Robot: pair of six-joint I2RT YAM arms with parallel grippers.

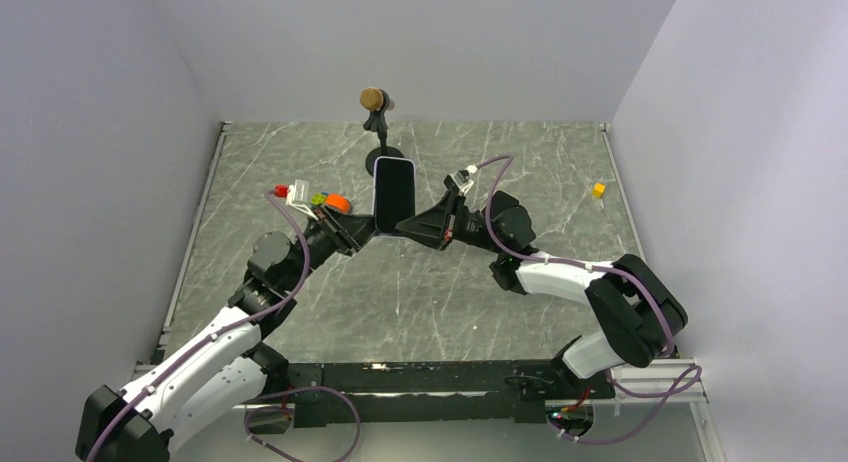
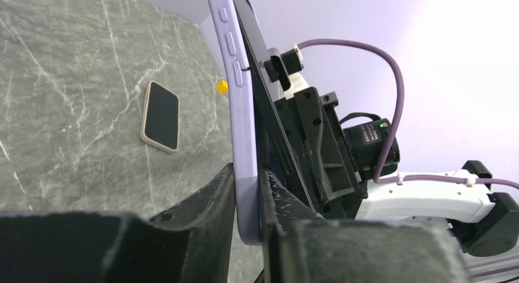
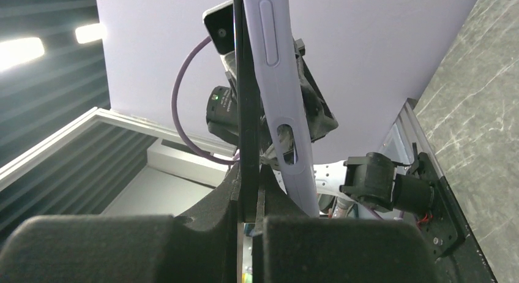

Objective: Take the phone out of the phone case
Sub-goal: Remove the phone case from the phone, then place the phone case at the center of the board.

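Note:
My right gripper moves outward and down next, lays the phone flat on the table beside the stand and releases it, since that spot is empty.
A black phone in a lavender case is held upright above the table's middle by both grippers. My left gripper is shut on the case's lower left edge. In the left wrist view the case sits between my left gripper's fingers, with the phone just to its right. My right gripper is shut on the lower right edge. In the right wrist view my right gripper pinches the black phone edge, and the case bends away from it lower down.
A stand with a cork ball rises behind the phone. A small yellow block lies at the far right. Small green and orange objects sit by the left wrist. A second phone in a beige case lies flat on the table.

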